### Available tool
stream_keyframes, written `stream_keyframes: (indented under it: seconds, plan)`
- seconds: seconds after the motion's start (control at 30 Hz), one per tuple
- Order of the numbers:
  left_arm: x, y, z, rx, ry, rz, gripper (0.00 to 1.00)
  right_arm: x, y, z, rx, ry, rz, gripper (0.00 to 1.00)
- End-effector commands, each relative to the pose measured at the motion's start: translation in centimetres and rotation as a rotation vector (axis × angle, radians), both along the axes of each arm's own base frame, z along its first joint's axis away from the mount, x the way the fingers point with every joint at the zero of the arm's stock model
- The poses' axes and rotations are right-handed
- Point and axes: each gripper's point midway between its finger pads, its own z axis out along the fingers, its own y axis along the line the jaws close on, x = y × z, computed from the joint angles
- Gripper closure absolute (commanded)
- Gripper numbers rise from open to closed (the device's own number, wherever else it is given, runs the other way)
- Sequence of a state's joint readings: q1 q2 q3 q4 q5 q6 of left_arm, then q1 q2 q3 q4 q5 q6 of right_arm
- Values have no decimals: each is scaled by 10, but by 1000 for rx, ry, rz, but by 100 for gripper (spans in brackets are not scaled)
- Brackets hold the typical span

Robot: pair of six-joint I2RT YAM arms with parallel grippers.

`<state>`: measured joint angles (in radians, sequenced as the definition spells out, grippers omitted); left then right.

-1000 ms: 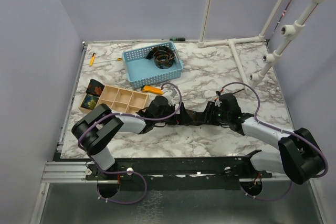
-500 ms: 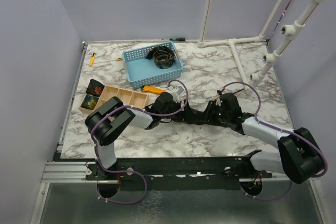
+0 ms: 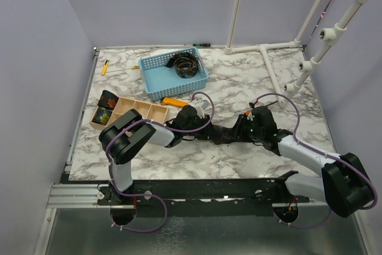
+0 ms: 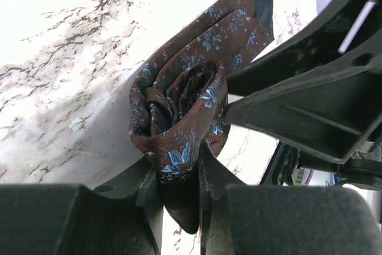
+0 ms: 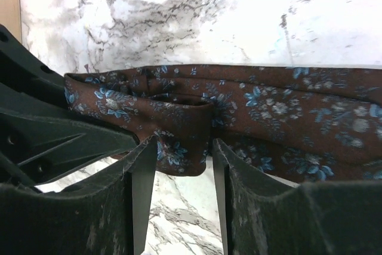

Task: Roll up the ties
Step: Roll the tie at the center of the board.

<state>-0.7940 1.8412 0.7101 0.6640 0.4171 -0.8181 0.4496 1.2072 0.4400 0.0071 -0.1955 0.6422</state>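
The loose roll (image 4: pixel 185 88) goes toward the wooden tray next, drawn by my left gripper. The gripper will then open and let go of the roll, with the flat part of the tie still running from it.
A dark brown tie (image 3: pixel 218 134) with small blue flowers lies stretched across the marble table (image 3: pixel 179 159) between my two grippers. Its left end is coiled into a loose roll (image 4: pixel 185 88). My left gripper (image 3: pixel 192 117) is shut on the lower edge of that roll, fabric pinched between its fingers (image 4: pixel 149 189). My right gripper (image 3: pixel 243 128) sits at the strip's other part; in the right wrist view a folded edge of the tie (image 5: pixel 286 106) fills the gap between its fingertips (image 5: pixel 143 165), touching both. A second tie, rolled (image 3: pixel 186 65), lies in the blue basket (image 3: pixel 156 70).
A wooden compartment tray (image 3: pixel 140 111) stands left of the left gripper, with dark patterned fabric (image 3: pixel 106 107) at its left end. An orange-handled tool (image 3: pixel 173 101) lies between tray and basket. A white pipe frame (image 3: pixel 271 64) occupies the back right.
My left arm swung right to the coiled end of the tie and its jaws closed on it. The right gripper shifted slightly right.
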Motion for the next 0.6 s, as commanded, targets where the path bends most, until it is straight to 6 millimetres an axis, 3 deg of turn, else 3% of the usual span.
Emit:
stream_keyframes:
  seconds: [0.0, 0.17, 0.37, 0.57]
  plan:
    - [-10, 4, -2, 42, 24, -27, 100, 9, -27, 12, -87, -32, -142, 53]
    - [-12, 36, -20, 285, 38, -5, 100, 18, -60, 13, -215, -33, -288, 54]
    - [-16, 94, -24, 623, 39, 26, 100, 13, -54, -3, -213, 20, -256, 59]
    - [-8, 146, -13, 926, 4, 48, 100, 9, -44, 0, -152, 10, -229, 62]
